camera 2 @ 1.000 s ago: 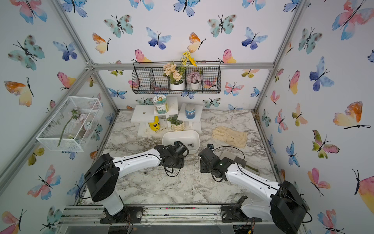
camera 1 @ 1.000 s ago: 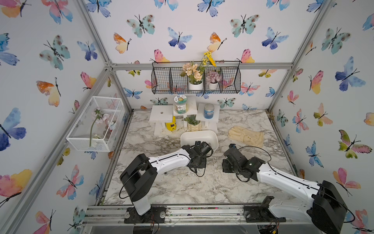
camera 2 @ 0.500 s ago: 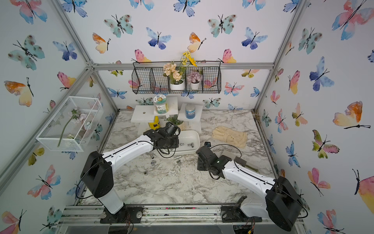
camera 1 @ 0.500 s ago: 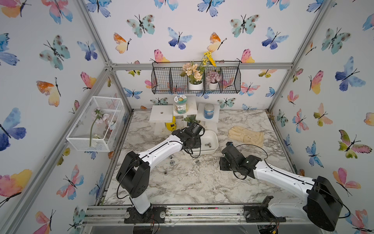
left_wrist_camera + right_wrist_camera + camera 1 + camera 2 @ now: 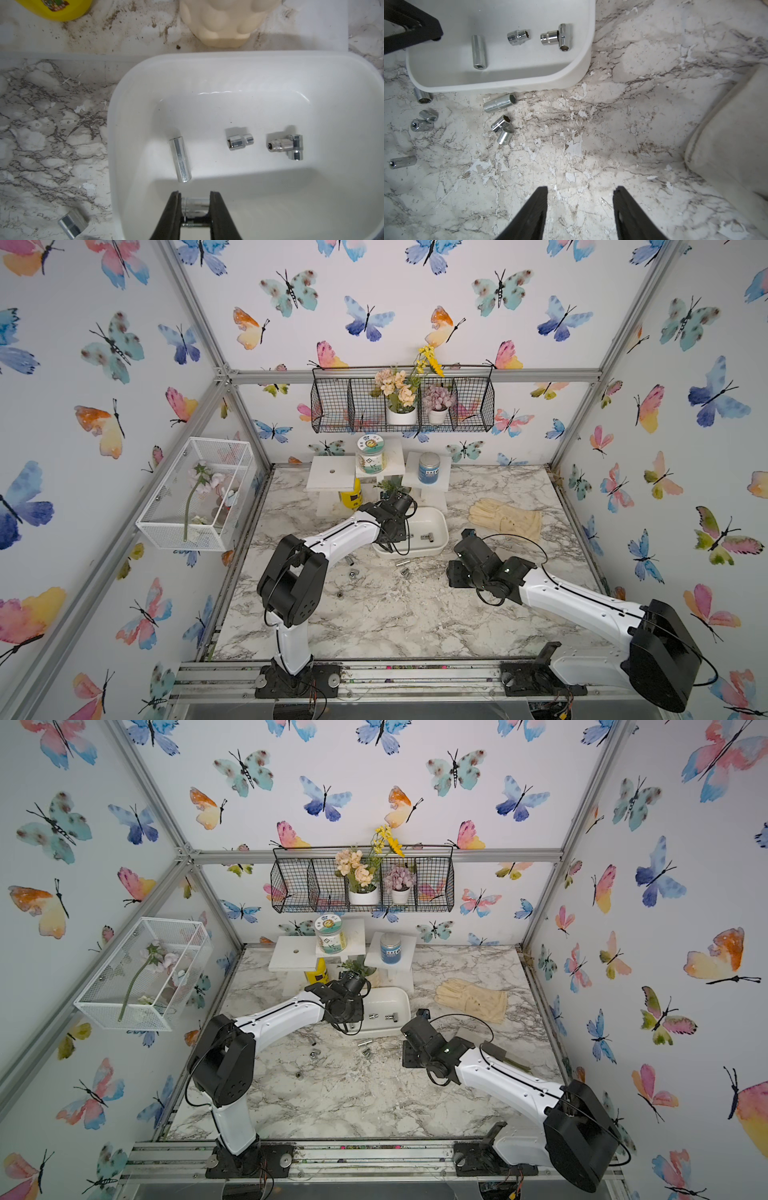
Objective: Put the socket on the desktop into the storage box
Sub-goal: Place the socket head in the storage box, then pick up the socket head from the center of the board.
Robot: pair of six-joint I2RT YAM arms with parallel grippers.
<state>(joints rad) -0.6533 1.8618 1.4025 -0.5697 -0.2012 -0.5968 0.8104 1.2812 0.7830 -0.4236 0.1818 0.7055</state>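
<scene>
I will next keep my left gripper over the box and open it to let go of the short chrome socket, as the bare bottom of the box beside the long socket is below.
My left gripper is shut on a short chrome socket and hangs over the near-left part of the white storage box. Several chrome sockets lie inside the box, among them a long one and a touching pair. Several more sockets lie on the marble desktop just in front of the box, such as a long one and a pair. My right gripper stands open and empty above bare desktop, to the right of those sockets and in front of the box.
A cream work glove lies right of the box. Behind the box are a yellow bottle, a cream pot and white stands with jars. A white mesh basket hangs on the left wall, a black wire basket on the back wall.
My left arm has swung from the box's near edge back and left over the box, still shut on its socket. The right arm has shifted slightly left.
</scene>
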